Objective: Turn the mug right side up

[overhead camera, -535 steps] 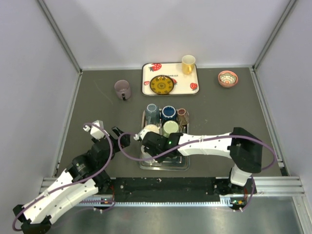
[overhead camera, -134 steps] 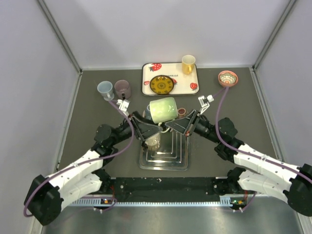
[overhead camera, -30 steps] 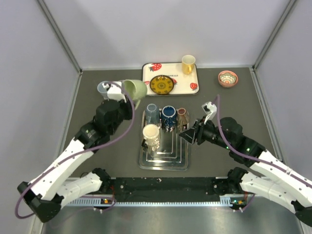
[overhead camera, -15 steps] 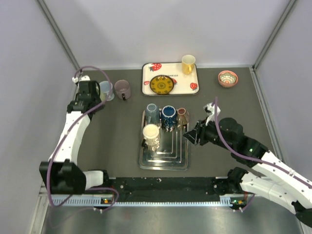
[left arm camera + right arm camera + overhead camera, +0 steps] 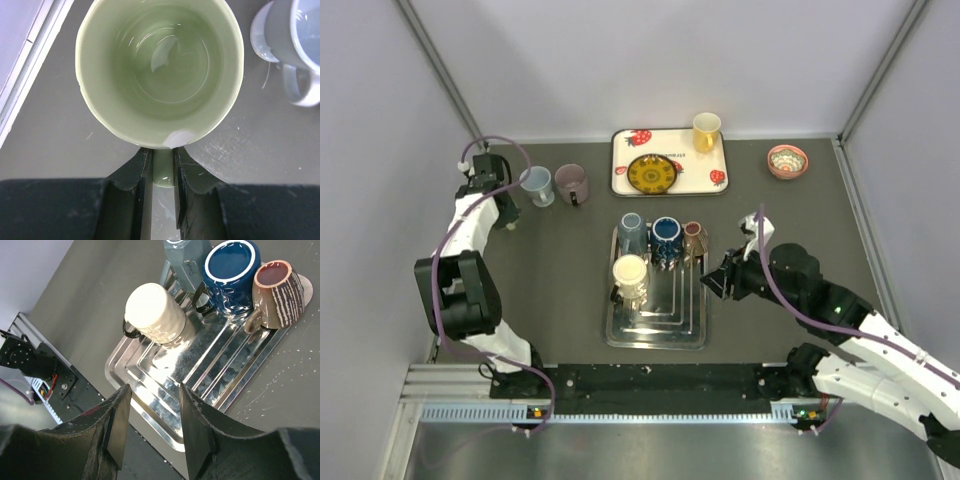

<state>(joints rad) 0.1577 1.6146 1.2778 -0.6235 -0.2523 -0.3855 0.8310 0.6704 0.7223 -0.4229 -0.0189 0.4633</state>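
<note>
I should lower my left gripper outward to the tabletop beside the light blue mug [image 5: 295, 45] next and let go of the green mug, because the green mug already has its opening facing up.
The pale green mug [image 5: 160, 75] stands mouth up in the left wrist view, its inside bare. My left gripper [image 5: 162, 167] is shut on its handle, one finger on each side. From above, the left gripper [image 5: 490, 195] sits at the table's far left edge and the mug is hidden under the wrist. A light blue mug [image 5: 295, 45] stands just right of it. My right gripper [image 5: 152, 425] is open with nothing between its fingers, hovering by the right side of the silver tray [image 5: 655, 335].
The silver tray [image 5: 200, 370] holds upside-down cream [image 5: 154, 312], dark blue [image 5: 230, 270], brown striped [image 5: 277, 285] and grey-blue [image 5: 185, 260] mugs. A purple mug [image 5: 571, 183] stands by the light blue mug [image 5: 535, 185]. A strawberry tray [image 5: 620, 150], yellow mug [image 5: 706, 131] and bowl [image 5: 787, 160] are at the back.
My left arm has swung from beside the silver tray out to the far left edge, carrying the green mug. The right gripper has stayed near the tray.
</note>
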